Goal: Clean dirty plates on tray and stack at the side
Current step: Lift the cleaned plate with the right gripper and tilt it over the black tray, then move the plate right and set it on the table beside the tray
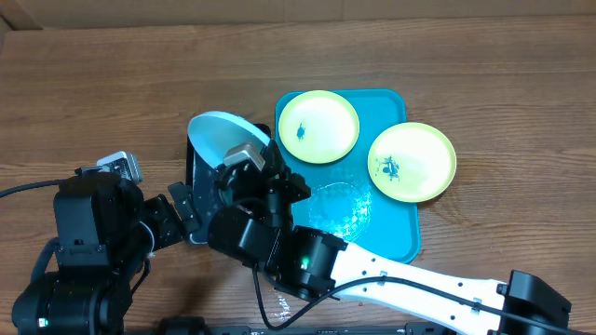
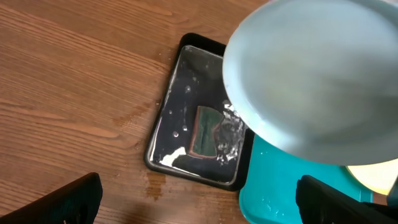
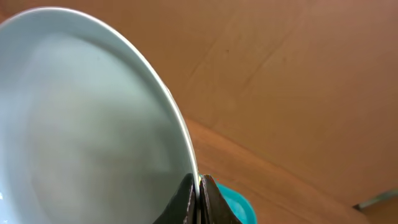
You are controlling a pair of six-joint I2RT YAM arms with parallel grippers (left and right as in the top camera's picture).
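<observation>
Clear wood is below the robot's right gripper and to its right in the overhead view, so next the robot carries the plate past the turquoise tray, lowers it and lets go of it.
Two plates with yellow-green rims and blue smears lie flat, one at the far left of the turquoise tray, one at its right edge. My right gripper is shut on the rim of a third plate and holds it tilted above the black tray. The right wrist view shows its jaws pinching that rim. The held plate fills the top right of the left wrist view. My left gripper is open and empty, high over the black tray.
The black tray holds water and a green sponge, just left of the turquoise tray. Water lies on the turquoise tray's near half. A damp patch marks the wood in front of the black tray.
</observation>
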